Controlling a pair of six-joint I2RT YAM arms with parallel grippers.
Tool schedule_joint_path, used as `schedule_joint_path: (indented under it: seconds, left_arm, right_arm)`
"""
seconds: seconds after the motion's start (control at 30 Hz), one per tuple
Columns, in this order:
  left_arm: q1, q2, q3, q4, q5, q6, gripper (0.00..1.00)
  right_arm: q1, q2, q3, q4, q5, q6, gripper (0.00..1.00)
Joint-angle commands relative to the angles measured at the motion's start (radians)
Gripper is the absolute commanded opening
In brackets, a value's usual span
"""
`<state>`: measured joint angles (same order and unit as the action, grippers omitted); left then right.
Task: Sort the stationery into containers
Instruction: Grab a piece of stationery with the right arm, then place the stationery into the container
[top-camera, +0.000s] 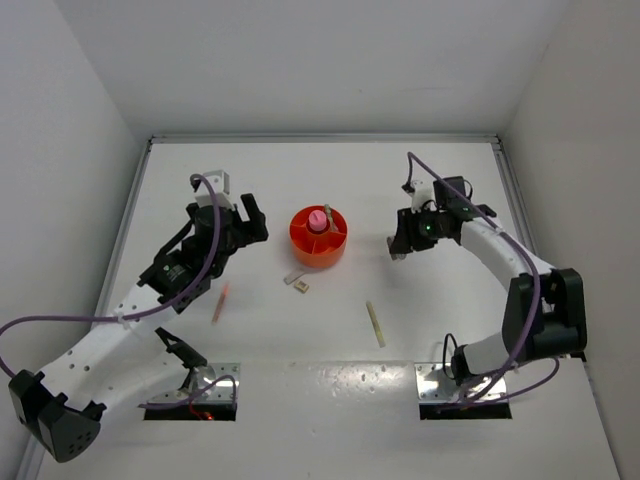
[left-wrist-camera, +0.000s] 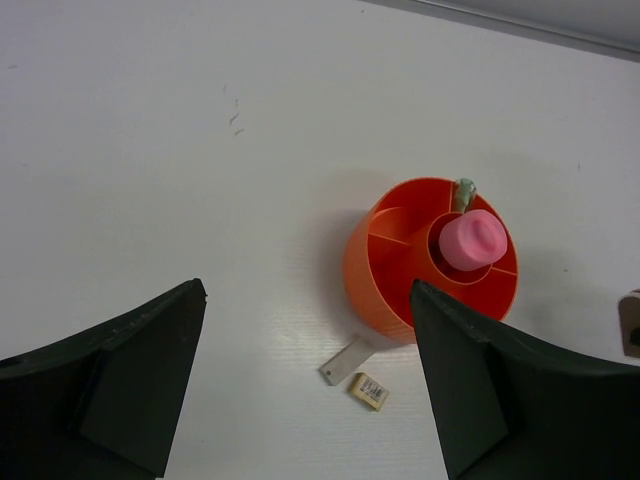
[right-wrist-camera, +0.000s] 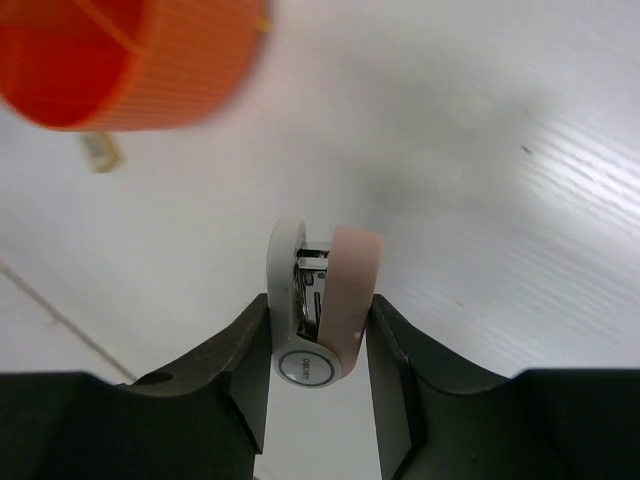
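The organiser's near section is empty, so I will next swing my right gripper left in the top view over that section and let go of the mini stapler (right-wrist-camera: 322, 300).
The round orange organiser (top-camera: 319, 240) stands mid-table with the pink cylinder (top-camera: 317, 219) upright in its central well and the mint green stick (left-wrist-camera: 464, 193) leaning in a far compartment. My right gripper (right-wrist-camera: 318, 330) is shut on the pink mini stapler (right-wrist-camera: 322, 300), held above the table to the right of the organiser (right-wrist-camera: 100, 70). My left gripper (left-wrist-camera: 305, 400) is open and empty, left of the organiser (left-wrist-camera: 390, 280). Two tiny beige blocks (left-wrist-camera: 350, 360) (left-wrist-camera: 369, 390) lie just in front of it. The thin pink-orange pen (top-camera: 219, 303) lies by the left arm. The pale yellow stick (top-camera: 375, 324) lies front right.
White walls enclose the table on the left, back and right. The arm bases and their purple cables (top-camera: 200, 395) sit at the near edge.
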<state>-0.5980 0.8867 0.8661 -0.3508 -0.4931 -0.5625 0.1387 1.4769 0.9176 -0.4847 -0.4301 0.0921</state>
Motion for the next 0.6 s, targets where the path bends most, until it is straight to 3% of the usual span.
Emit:
schedule_joint_path:
  seconds: [0.0,0.17,0.3,0.37,0.57]
  left_arm:
    - [0.020,-0.019,0.010,0.032,0.005,-0.008,0.89]
    - [0.029,-0.019,0.010,0.032,0.005,-0.017,0.89]
    - [0.038,-0.019,0.010,0.032,0.005,-0.017,0.89]
    - [0.038,-0.008,0.010,0.041,0.005,-0.017,0.89]
    - [0.056,0.001,0.010,0.041,0.005,-0.017,0.89]
  right_arm:
    - [0.009,-0.035,0.050,0.043,-0.269,0.021,0.07]
    - [0.042,0.035,0.073,0.229,-0.452,0.202,0.07]
    - [0.079,0.057,0.099,0.304,-0.475,0.202,0.07]
    - [0.104,0.057,0.122,0.304,-0.475,0.134,0.07]
    - [0.173,-0.035,0.136,0.281,-0.218,-0.184,0.07]
